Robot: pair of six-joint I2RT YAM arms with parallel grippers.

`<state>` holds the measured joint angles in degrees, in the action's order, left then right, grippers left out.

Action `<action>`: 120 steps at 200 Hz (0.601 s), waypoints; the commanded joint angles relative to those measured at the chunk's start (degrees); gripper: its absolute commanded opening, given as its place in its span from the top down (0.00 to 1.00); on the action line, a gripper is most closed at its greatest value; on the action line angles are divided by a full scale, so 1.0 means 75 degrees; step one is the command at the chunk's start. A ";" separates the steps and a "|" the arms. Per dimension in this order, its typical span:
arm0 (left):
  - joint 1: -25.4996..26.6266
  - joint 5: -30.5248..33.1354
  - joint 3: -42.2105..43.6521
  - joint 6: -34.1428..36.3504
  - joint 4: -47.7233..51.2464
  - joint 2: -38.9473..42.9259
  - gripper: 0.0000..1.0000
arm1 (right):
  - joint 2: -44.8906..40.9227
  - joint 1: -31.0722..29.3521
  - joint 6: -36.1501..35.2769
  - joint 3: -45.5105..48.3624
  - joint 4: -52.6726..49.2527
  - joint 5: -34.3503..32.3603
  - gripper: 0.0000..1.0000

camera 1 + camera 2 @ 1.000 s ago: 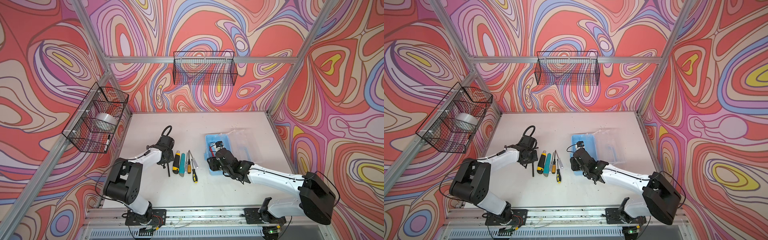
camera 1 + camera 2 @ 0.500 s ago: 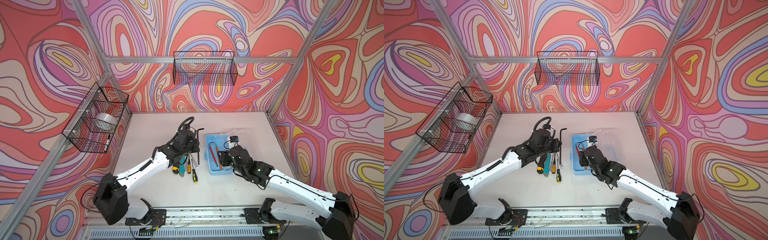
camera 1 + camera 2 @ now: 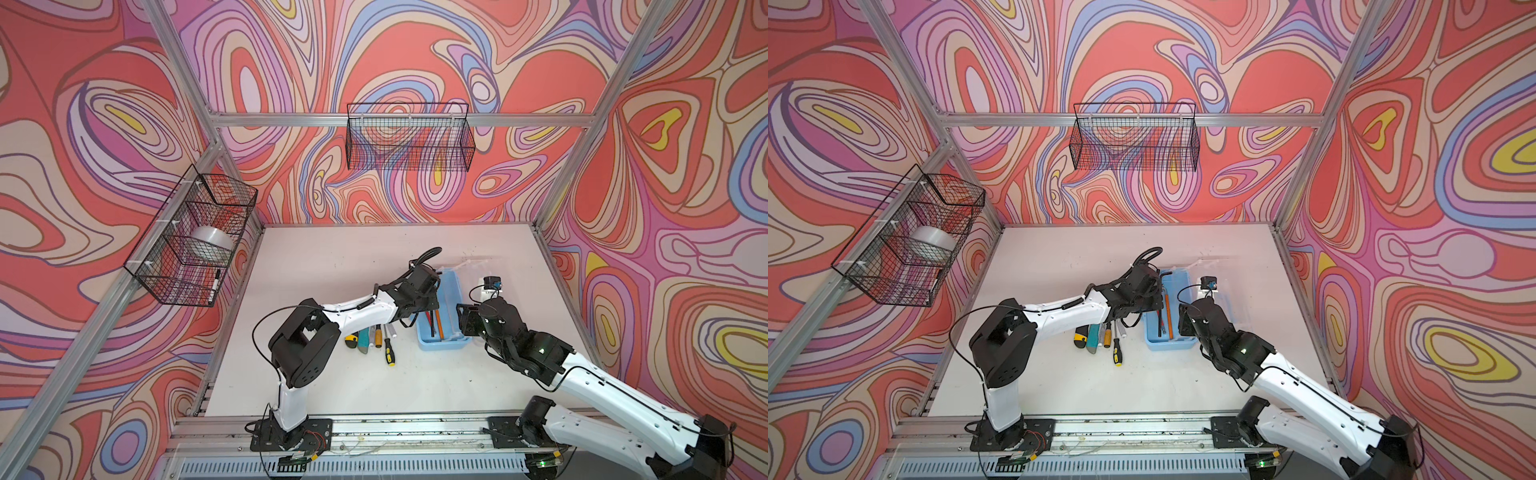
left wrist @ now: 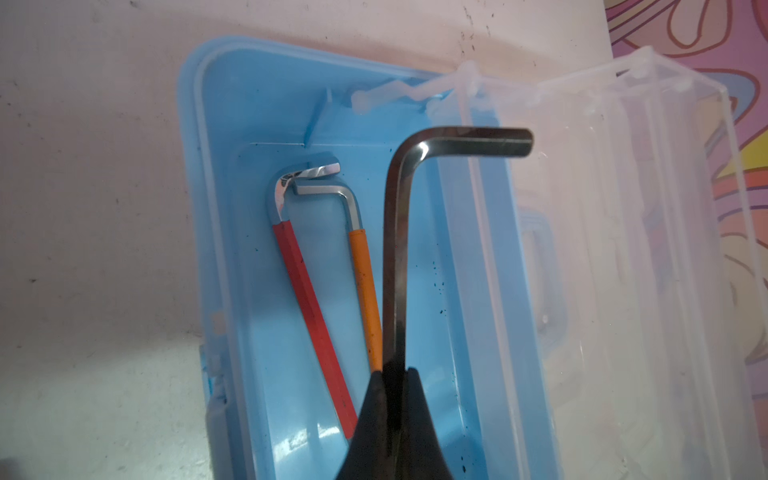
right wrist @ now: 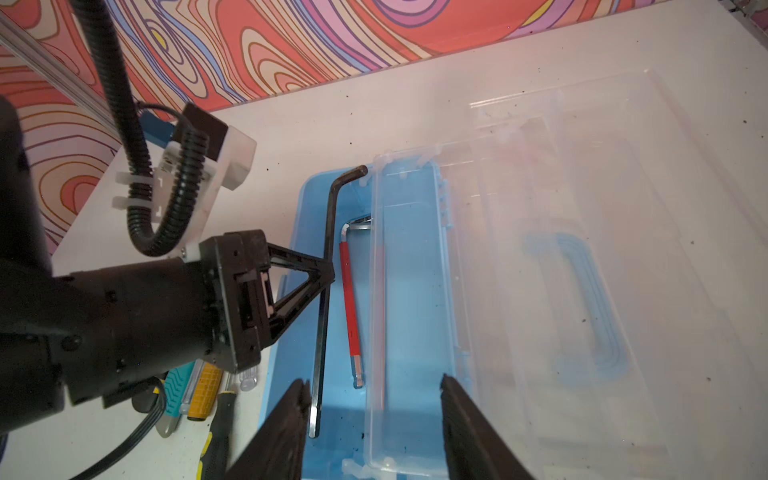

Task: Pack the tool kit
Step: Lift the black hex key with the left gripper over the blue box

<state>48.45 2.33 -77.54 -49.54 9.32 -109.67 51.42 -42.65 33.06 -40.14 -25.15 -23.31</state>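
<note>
The long black hex key [image 4: 395, 249] already points along the open box, so I should next lower my left gripper toward the red and orange hex keys and let it go there.
The light-blue box [image 3: 442, 345] [image 3: 1169, 345] lies open on the white table, with its clear lid [image 3: 478, 270] [image 4: 602, 208] [image 5: 582, 208] folded out to the right. A red hex key [image 4: 307, 299] [image 5: 351, 299] and an orange hex key [image 4: 365, 282] lie inside. My left gripper [image 4: 395, 374] [image 3: 1156, 299] is shut on a long black hex key [image 4: 395, 249] [image 5: 332, 208] and holds it over the box. My right gripper [image 5: 374, 380] [image 3: 461, 320] hovers open at the box's near right side. Two utility knives [image 3: 351, 340] [image 3: 363, 338] and screwdrivers [image 3: 388, 351] lie left of the box.
A black wire basket [image 3: 409, 137] hangs on the back wall. Another wire basket [image 3: 191, 241] on the left wall holds a white bowl [image 3: 212, 239]. Aluminium posts frame the table, and a rail [image 3: 374, 432] runs along its front edge.
My left arm has lifted the black hex key from the table left of the tools and carried it right, over the box. The right gripper has shifted from the box's near left corner to its right side.
</note>
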 commanded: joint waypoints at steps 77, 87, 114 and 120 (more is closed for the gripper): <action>0.0046 0.0351 -0.0386 -0.0387 0.0520 -0.0518 0.85 | 0.0154 0.0087 -0.0153 0.0429 0.0235 0.0083 0.47; 0.0046 0.0366 -0.0408 -0.0402 0.0537 -0.0531 0.83 | 0.0164 0.0099 -0.0180 0.0424 0.0268 0.0104 0.46; 0.0045 0.0306 -0.0512 -0.0333 0.0572 -0.0577 0.80 | 0.0175 0.0098 -0.0192 0.0418 0.0315 0.0119 0.46; 0.0046 0.0304 -0.0519 -0.0321 0.0573 -0.0578 0.80 | 0.0175 0.0097 -0.0195 0.0413 0.0328 0.0138 0.46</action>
<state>48.45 3.51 -79.35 -51.31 12.43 -113.14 52.62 -42.28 32.23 -37.78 -23.79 -22.65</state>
